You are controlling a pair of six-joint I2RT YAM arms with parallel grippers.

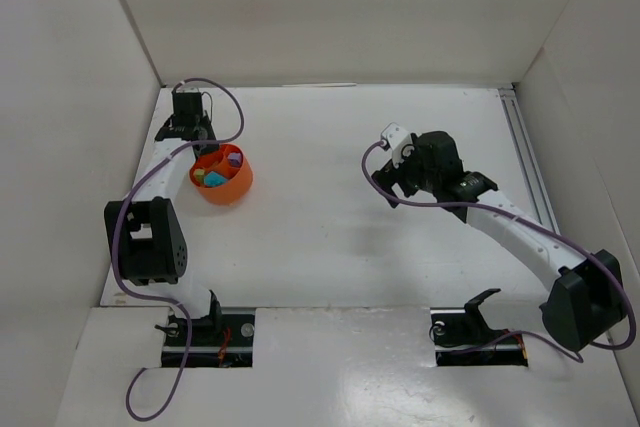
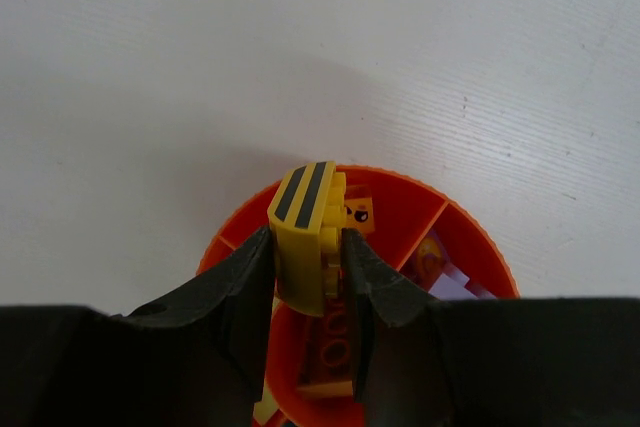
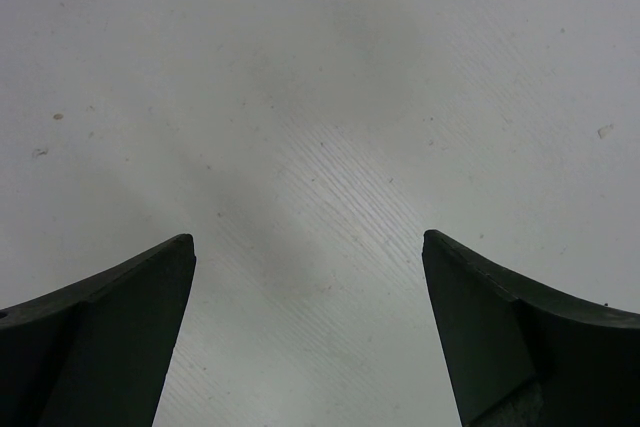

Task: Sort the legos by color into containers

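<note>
The robot will next ease its left gripper back from the bowl's far rim to the bowl's section with the yellow printed lego [image 1: 216, 156] [image 2: 382, 219], just back of it, and release the lego's color match inside.
The orange-red bowl [image 1: 222, 178] sits at the table's left; it has dividers inside and holds teal, purple, yellow and pink legos. My left gripper [image 1: 203, 145] hangs over its far rim. In the left wrist view the left gripper [image 2: 308, 242] is shut on a yellow lego with black stripes [image 2: 305, 227], held above the bowl [image 2: 470, 232]. Below it lie an orange lego [image 2: 335, 347] and a yellow printed one [image 2: 358, 213]; a purple piece [image 2: 445, 277] lies in the right compartment. My right gripper [image 1: 398, 179] is open and empty over bare table, also in the right wrist view [image 3: 308, 247].
White walls enclose the table on the left, back and right. A metal rail [image 1: 525, 152] runs along the right edge. The left arm's purple cable [image 1: 225, 97] loops behind the bowl.
</note>
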